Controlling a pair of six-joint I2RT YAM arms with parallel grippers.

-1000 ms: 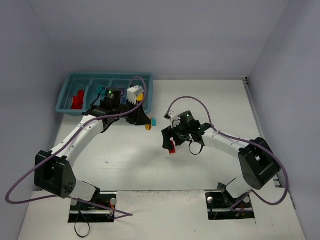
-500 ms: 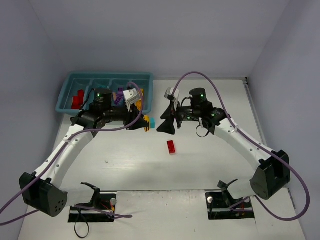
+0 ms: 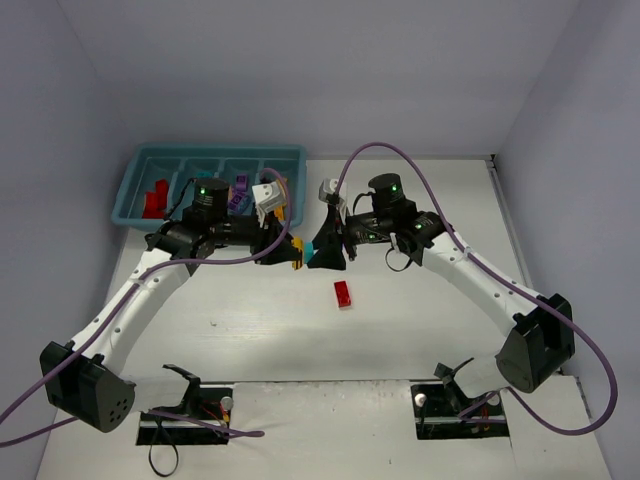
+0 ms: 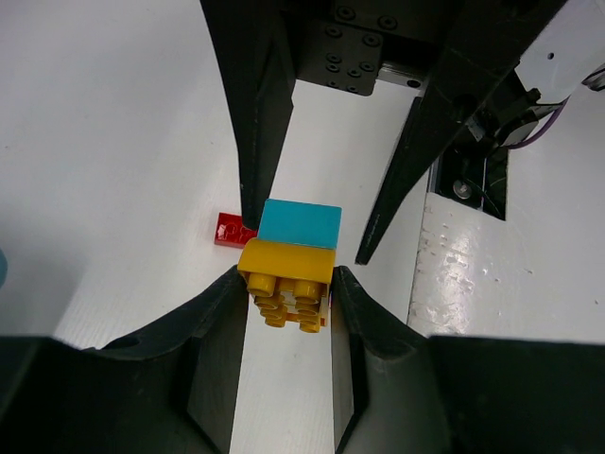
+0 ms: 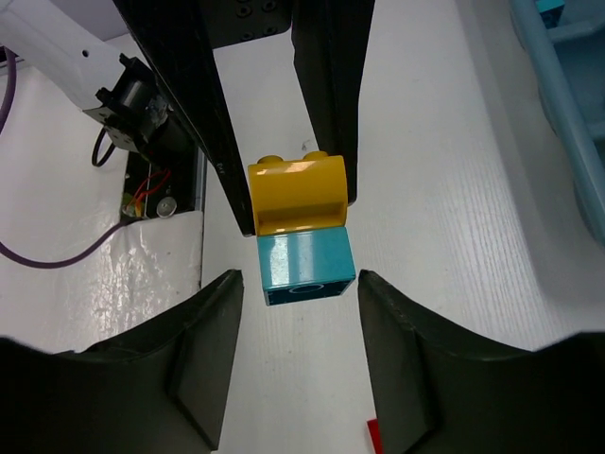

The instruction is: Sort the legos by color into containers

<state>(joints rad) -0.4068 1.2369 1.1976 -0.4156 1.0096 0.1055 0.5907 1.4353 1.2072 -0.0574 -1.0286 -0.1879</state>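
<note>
Next, my left gripper leaves the teal brick (image 4: 300,222) and swings outward to release the matching yellow brick in the tray section holding yellow pieces, since that section lies outward.
My left gripper (image 4: 286,284) is shut on a yellow brick (image 4: 284,274) that has a teal brick (image 4: 300,222) stuck to its far end, held above the table. The right gripper (image 5: 298,284) is open, one finger on each side of the teal brick (image 5: 304,265), with a gap on both sides. From above, the two grippers meet nose to nose at the stack (image 3: 300,258), just right of the teal-blue tray (image 3: 215,150). A red brick (image 3: 342,293) lies flat on the table below them. Red pieces (image 3: 153,198) and purple pieces (image 3: 240,192) sit in tray compartments.
The tray's flared rim (image 5: 567,113) lies close to the left of the right gripper. Both arm bases and their purple cables (image 3: 380,150) sit at the near edge. Walls enclose the table at the back and on both sides.
The right gripper left the red brick on the table, moved up-left to the left gripper's stack, and narrowed its jaws around the teal brick. The left arm swung slightly and still holds the stack.
</note>
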